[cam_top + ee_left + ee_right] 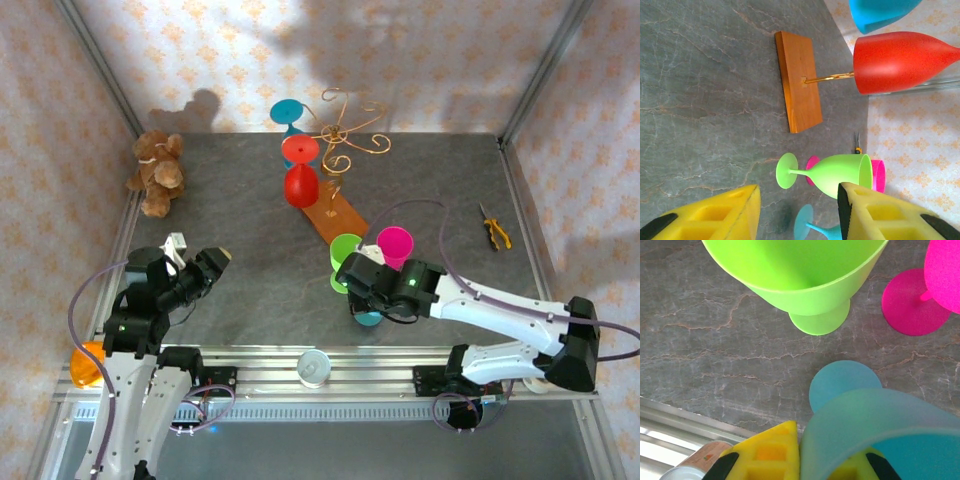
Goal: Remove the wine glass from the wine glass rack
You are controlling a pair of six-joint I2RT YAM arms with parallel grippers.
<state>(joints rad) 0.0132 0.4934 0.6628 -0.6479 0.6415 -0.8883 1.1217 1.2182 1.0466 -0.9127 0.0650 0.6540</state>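
The light blue glass's foot [842,382] should come down a little next, onto the bare tabletop below it and clear of the green glass. My right gripper will then release the blue glass's rim.
The wine glass rack [345,130], gold wire on a brown wooden base [797,80], stands at the back middle. A red wine glass [300,185] and a teal one [287,112] hang on it upside down. In the right wrist view my right gripper [812,460] is shut on the rim of a light blue wine glass [865,425], whose foot [842,382] is at the table top. A green glass [345,250] and a pink glass [394,243] stand just behind it. My left gripper [215,262] hangs open and holds nothing at the near left.
A teddy bear [157,172] sits at the back left. Yellow-handled pliers [494,228] lie at the right. A can [313,367] rests on the front rail, and an orange object [85,365] sits by the left arm's base.
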